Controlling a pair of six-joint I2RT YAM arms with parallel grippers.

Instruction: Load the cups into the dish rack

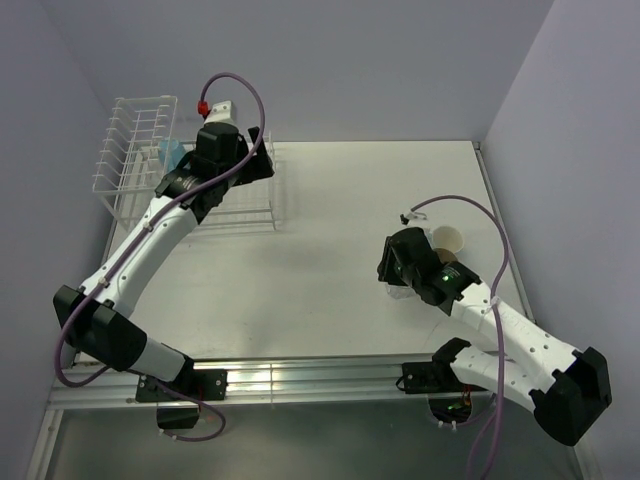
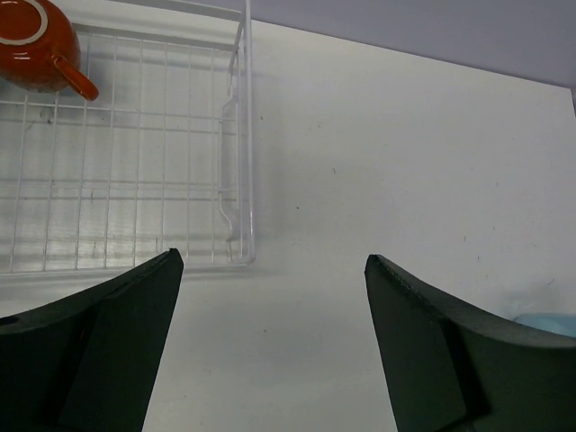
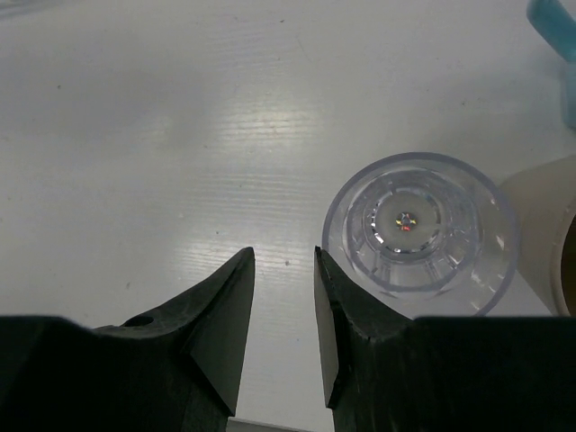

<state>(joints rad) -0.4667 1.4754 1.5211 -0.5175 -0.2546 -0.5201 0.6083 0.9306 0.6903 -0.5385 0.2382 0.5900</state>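
Observation:
My right gripper will go down next and shift to the right in the wrist view, with its fingers on both sides of the clear tumbler's rim (image 3: 326, 232), because the opening of the tumbler faces up.
The white wire dish rack (image 1: 140, 165) stands at the back left. A light blue cup (image 1: 170, 152) sits in it, and the left wrist view shows the red-orange cup (image 2: 36, 47) on the rack's floor (image 2: 135, 180). My left gripper (image 2: 273, 261) hovers by the rack's right end (image 1: 255, 160), wide open and holding nothing. A light blue sliver (image 2: 544, 322) peeks past its right finger. At the right, my right gripper (image 3: 283, 256) hangs over bare table, narrowly open and empty. The clear tumbler (image 3: 418, 234) stands upright just right of its right finger. The beige cup (image 3: 549, 234) (image 1: 450, 240) and another light blue cup (image 3: 553, 22) are beyond.
Purple walls close the table in at the back and on both sides. A metal rail (image 1: 300, 378) carrying the arm bases runs along the near edge. The rack's upright plate slots (image 1: 130, 125) rise at its far left end.

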